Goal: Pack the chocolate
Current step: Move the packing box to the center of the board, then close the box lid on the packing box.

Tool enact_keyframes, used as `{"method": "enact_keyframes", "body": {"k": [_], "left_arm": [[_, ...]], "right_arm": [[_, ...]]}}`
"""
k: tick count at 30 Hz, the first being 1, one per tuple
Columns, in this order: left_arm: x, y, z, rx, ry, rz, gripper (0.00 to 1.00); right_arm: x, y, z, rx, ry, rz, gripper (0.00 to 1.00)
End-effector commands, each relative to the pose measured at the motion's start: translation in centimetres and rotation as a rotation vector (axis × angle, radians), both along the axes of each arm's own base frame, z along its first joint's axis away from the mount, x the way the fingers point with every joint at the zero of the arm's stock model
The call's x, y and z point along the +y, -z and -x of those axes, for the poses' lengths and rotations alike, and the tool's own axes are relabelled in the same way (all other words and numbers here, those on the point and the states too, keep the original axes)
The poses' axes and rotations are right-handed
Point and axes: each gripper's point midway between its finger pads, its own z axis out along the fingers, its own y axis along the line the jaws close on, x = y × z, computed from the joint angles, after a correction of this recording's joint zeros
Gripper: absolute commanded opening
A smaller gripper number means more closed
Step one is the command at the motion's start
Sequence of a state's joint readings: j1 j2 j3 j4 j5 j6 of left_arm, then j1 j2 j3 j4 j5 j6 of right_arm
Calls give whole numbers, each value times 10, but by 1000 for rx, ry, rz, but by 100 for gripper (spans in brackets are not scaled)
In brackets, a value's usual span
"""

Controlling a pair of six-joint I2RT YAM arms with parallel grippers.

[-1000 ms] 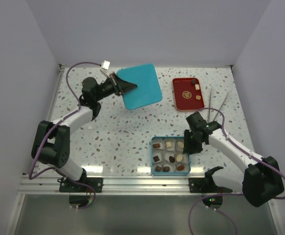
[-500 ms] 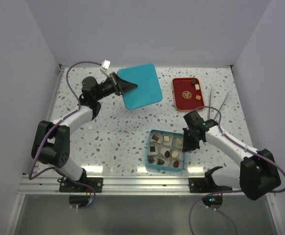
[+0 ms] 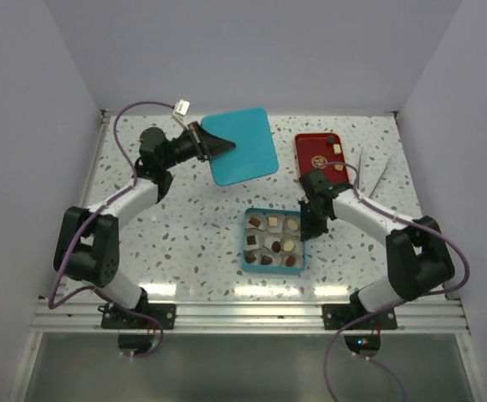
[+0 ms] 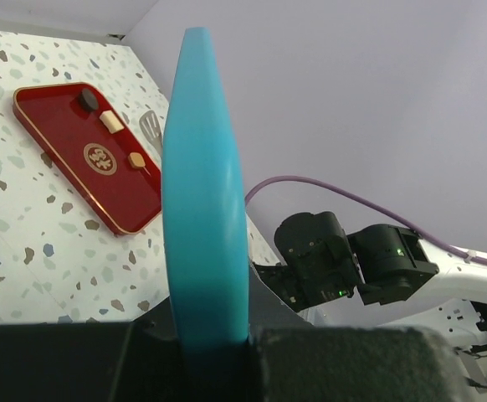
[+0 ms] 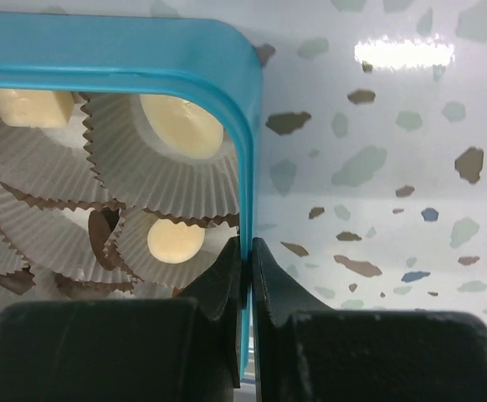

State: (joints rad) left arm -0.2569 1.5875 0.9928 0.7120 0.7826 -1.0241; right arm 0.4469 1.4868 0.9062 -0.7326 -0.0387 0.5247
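My left gripper holds the lid and needs to move back and down onto the teal box's open top [image 3: 274,239] and release it, since the chocolate pieces are uncovered.
The teal box [image 3: 270,269] sits at the table's middle, and several chocolate pieces [image 3: 288,245] lie in its paper cups. Cream pieces [image 5: 181,124] show inside its wall [image 5: 245,151] in the right wrist view. My right gripper [image 5: 246,251] is shut on that right wall, one finger inside and one outside [image 3: 308,219]. Three more chocolate pieces [image 3: 337,148] lie on the red tray [image 3: 315,172]. My left gripper [image 3: 214,149] is shut on the teal lid [image 3: 242,146] and holds it above the back of the table; the lid [image 4: 203,193] shows edge-on.
Silver tongs [image 3: 369,172] lie right of the red tray near the right wall. The tray [image 4: 59,159] carries a dark piece [image 4: 88,100], a cream piece [image 4: 111,122] and a light brown piece [image 4: 136,160]. White walls enclose the speckled table on three sides.
My right gripper has shut on the box's right wall and drawn the box left and away from the near edge, toward the middle. The left arm and lid have hardly moved.
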Motion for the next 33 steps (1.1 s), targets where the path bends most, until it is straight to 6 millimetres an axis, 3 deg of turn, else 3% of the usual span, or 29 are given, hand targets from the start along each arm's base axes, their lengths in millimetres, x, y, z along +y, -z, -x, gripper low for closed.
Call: {"method": "enact_keyframes", "body": {"k": [1,6,11,14,15,19,22,26,27,29,30,33], "left_arm": [[1,-32,6,-111,20,2,0],[2,-29,8,-103,25,-9,0],[9,-24,8,-89,14,-26,0],[9,-17,7,-72,22,-38,0],[10,-16,7,-68,24,-39,0],[8,-3,6,-31,51,-27,0],[7,1,6,-14,72,-11,0],[8,6,6,6,81,8,0],[9,8,6,12,81,11,0],[10,11,5,25,80,9,0],[10,13,6,32,80,9,0],[9,19,11,66,85,9,0]], "right_arm": [[16,-1,-45,-121,-33,-12,0],[28,8,-67,-127,-52,-5,0],[40,3,-92,-160,-62,-18,3],[45,-1,-100,-175,-70,-27,21],[46,-4,-103,-185,-71,-31,34],[48,-18,-105,-216,-85,-44,54],[47,-36,-100,-243,-102,-65,64],[42,-70,-81,-272,-147,-92,71],[39,-90,-77,-320,-155,-111,72],[37,-109,-68,-346,-171,-128,75],[35,-131,-66,-406,-170,-159,76],[39,-173,-68,-503,-170,-292,78]]}}
